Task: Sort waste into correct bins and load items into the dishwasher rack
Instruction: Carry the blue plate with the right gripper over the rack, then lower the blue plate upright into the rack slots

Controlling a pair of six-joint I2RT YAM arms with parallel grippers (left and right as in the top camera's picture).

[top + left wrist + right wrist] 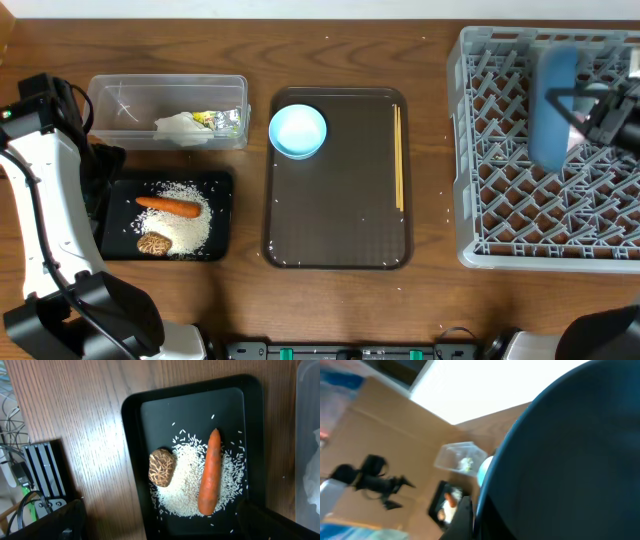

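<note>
The rack's near empty wires are below my right gripper toward my base, so it should move back and down and release the plate (555,105) there.
My right gripper (590,112) is shut on the dark-blue plate (555,105), holding it on edge over the grey dishwasher rack (500,200). In the right wrist view the plate (570,460) fills the frame beside one finger (470,517). A pale pinkish cup (577,137) peeks out behind the plate. My left gripper (103,180) is open and empty over the left end of the black tray (222,185), which holds rice (182,485), the carrot (210,472) and the brown lump (162,466). The light-blue bowl is on the brown tray.
The clear tub (100,95) holds tissue (180,127), wrapper (207,119) and foil (233,121). The brown serving tray (340,230) carries the light-blue bowl (298,131) and chopsticks (398,155). Loose rice grains dot the table.
</note>
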